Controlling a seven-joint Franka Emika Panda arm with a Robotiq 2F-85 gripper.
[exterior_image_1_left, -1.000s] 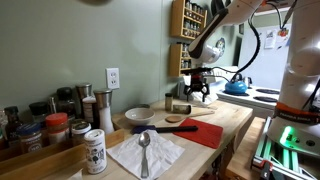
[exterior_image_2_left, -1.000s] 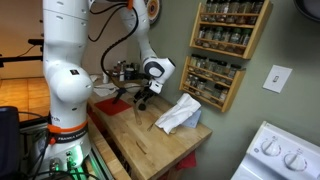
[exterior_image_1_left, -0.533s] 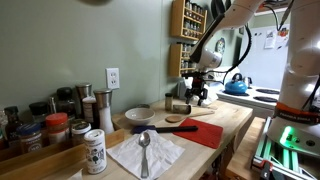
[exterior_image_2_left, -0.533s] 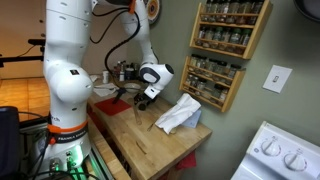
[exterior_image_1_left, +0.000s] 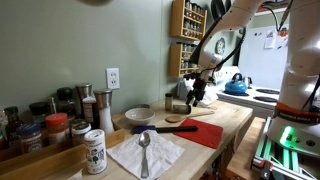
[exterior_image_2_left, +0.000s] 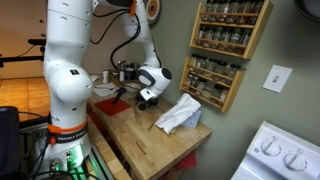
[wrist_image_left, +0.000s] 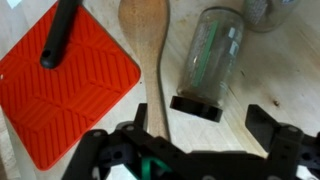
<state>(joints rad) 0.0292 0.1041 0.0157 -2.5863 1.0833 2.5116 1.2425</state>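
Note:
The robot will next lower its gripper onto the black lid (wrist_image_left: 195, 107) of the glass jar and turn it slightly so its open fingers straddle the lid squarely, because the jar lies slanted to them.
A glass jar (wrist_image_left: 210, 55) with a black lid (wrist_image_left: 195, 107) lies on its side on the wooden counter. My gripper (wrist_image_left: 200, 135) hangs open just above it, its fingers on either side of the lid end and nothing between them. A wooden spoon (wrist_image_left: 150, 50) lies beside the jar, next to a red silicone mat (wrist_image_left: 70, 90) with a black handle (wrist_image_left: 58, 35) resting on it. In both exterior views the gripper (exterior_image_1_left: 196, 99) (exterior_image_2_left: 146, 102) hovers low over the counter by the jar (exterior_image_1_left: 179, 105).
A white napkin (exterior_image_1_left: 145, 152) with a metal spoon sits near the counter's front, also seen as the napkin (exterior_image_2_left: 180, 113). Several spice bottles (exterior_image_1_left: 50, 128), a bowl (exterior_image_1_left: 138, 115), a wall spice rack (exterior_image_1_left: 190, 30), a blue kettle (exterior_image_1_left: 236, 86) and a stove (exterior_image_2_left: 280, 155) surround the area.
The wrist has turned and shifted slightly over the jar. The jaws have stayed open and nothing on the counter has moved.

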